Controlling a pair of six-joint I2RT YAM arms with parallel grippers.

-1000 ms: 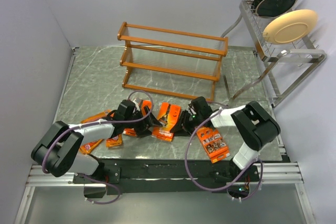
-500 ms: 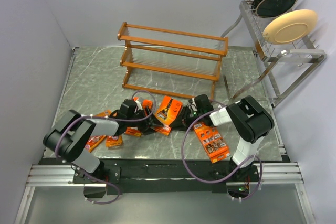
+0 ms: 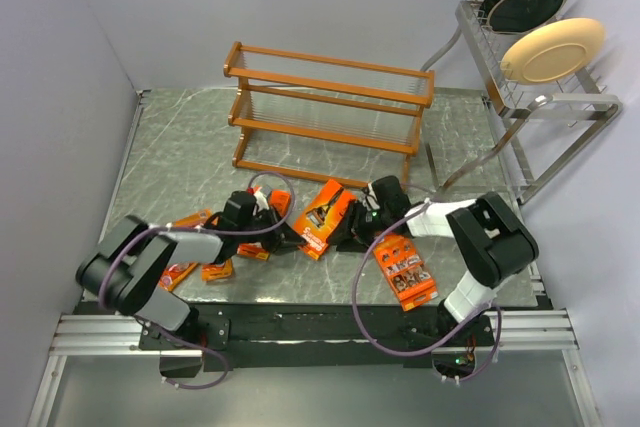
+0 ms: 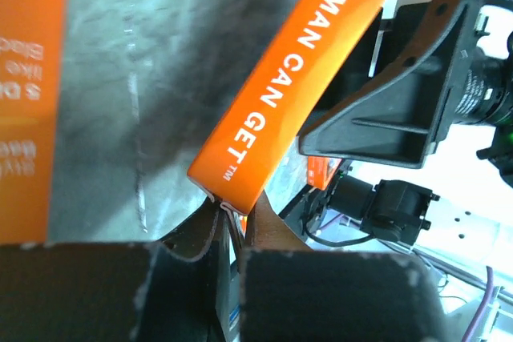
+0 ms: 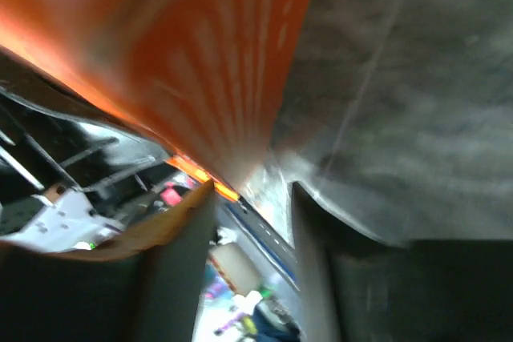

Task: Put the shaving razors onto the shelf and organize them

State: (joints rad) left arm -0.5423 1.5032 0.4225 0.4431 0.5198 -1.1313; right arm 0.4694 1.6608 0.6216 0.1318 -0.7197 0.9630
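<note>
My left gripper brings the pack up, outward and left in the top view onto the shelf's lower level (image 3: 270, 110) next and releases, as the level is empty.
One large orange razor pack (image 3: 325, 215) stands tilted between my two grippers in front of the shelf (image 3: 325, 112). My left gripper (image 3: 296, 238) is shut on its lower corner; the left wrist view shows the pack (image 4: 296, 86) pinched at the fingertips of that gripper (image 4: 232, 215). My right gripper (image 3: 349, 230) is at the pack's right edge, open. In the right wrist view the blurred pack (image 5: 184, 62) hangs just above the gap of the right gripper (image 5: 252, 198), touching neither finger clearly. Another large pack (image 3: 405, 270) lies flat at the right.
Several smaller orange packs (image 3: 217, 269) lie on the marble tabletop (image 3: 180, 162) under and around my left arm, with another large one (image 4: 28, 94) close beside the left gripper. A silver plate rack (image 3: 540, 97) holding two plates stands at the back right.
My left gripper has shut on the pack's corner. My right gripper has opened and let go of it. The pack has shifted slightly right and tilted up.
</note>
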